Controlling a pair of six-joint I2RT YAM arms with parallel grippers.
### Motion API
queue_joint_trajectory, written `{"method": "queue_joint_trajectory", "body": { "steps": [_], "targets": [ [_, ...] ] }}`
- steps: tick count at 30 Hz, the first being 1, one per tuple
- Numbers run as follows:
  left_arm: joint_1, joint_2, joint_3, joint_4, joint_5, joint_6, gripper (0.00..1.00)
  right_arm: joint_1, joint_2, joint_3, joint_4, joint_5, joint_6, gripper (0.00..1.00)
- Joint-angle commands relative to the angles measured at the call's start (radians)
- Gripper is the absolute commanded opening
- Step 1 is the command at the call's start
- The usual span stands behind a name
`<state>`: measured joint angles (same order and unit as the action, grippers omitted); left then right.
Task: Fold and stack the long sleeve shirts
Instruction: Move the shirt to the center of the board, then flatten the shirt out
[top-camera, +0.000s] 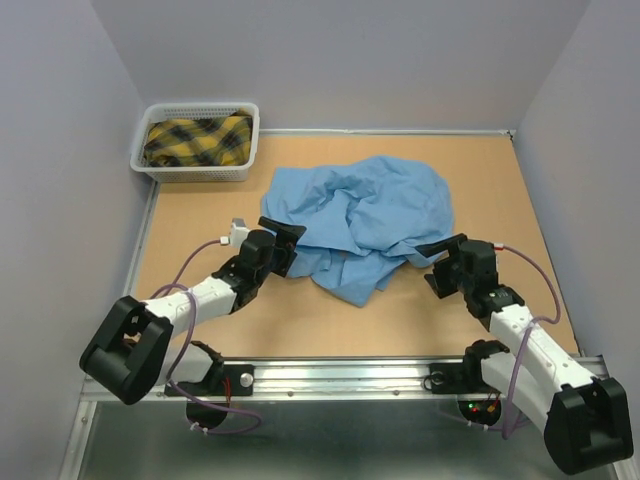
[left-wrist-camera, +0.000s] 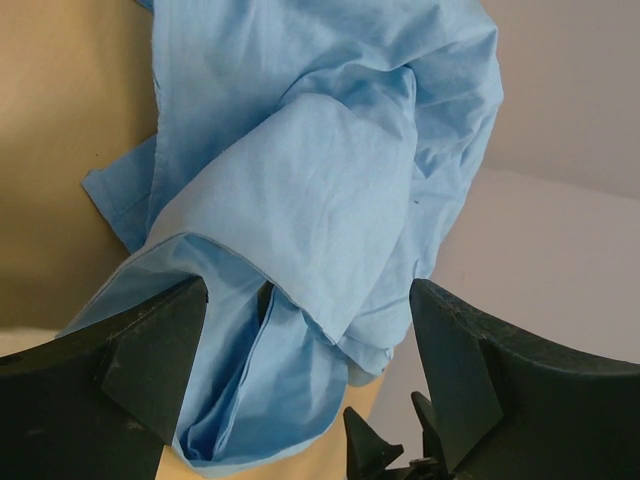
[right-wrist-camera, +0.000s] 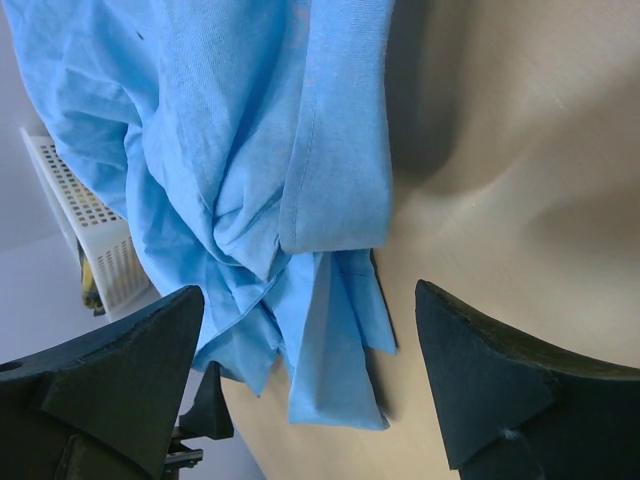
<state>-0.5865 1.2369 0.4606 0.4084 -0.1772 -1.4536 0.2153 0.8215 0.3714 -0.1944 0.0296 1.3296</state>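
Observation:
The raised fold's edge (top-camera: 303, 246) (left-wrist-camera: 260, 274) is between the spread fingers of my left gripper. My left gripper should move gently to the left in its wrist view and close on that edge.
A light blue long sleeve shirt (top-camera: 365, 222) lies crumpled in a heap on the brown table, near the middle. My left gripper (top-camera: 283, 232) is open at the heap's left edge, with folds of the blue cloth (left-wrist-camera: 300, 230) between its spread fingers and nothing gripped. My right gripper (top-camera: 432, 249) is open at the heap's right edge, just above the table. In the right wrist view a cuff-like folded edge (right-wrist-camera: 335, 150) and a loose corner (right-wrist-camera: 335, 370) of the shirt lie between its spread fingers.
A white plastic basket (top-camera: 196, 142) at the back left holds a folded yellow and black plaid cloth (top-camera: 197, 140). Grey walls close in the back and both sides. A metal rail (top-camera: 340, 375) runs along the near edge.

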Motion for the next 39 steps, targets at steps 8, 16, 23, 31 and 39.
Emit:
{"method": "queue_joint_trajectory", "body": {
  "steps": [8, 16, 23, 31, 39],
  "targets": [
    [0.005, 0.053, -0.011, 0.067, -0.120, -0.013, 0.80, -0.005, 0.134, -0.051, 0.250, -0.017, 0.071, 0.88],
    [0.008, 0.114, 0.004, 0.092, -0.128, -0.016, 0.53, -0.005, 0.211, -0.086, 0.358, 0.004, 0.114, 0.76],
    [0.007, 0.099, 0.003, 0.098, -0.154, 0.012, 0.11, -0.005, 0.280, -0.129, 0.478, 0.030, 0.115, 0.63],
    [0.007, 0.061, 0.016, 0.092, -0.223, 0.153, 0.00, -0.005, 0.340, -0.137, 0.570, 0.023, 0.085, 0.18],
    [0.028, -0.080, 0.185, -0.051, -0.418, 0.597, 0.00, -0.022, 0.186, 0.182, 0.198, 0.156, -0.293, 0.01]
  ]
}}
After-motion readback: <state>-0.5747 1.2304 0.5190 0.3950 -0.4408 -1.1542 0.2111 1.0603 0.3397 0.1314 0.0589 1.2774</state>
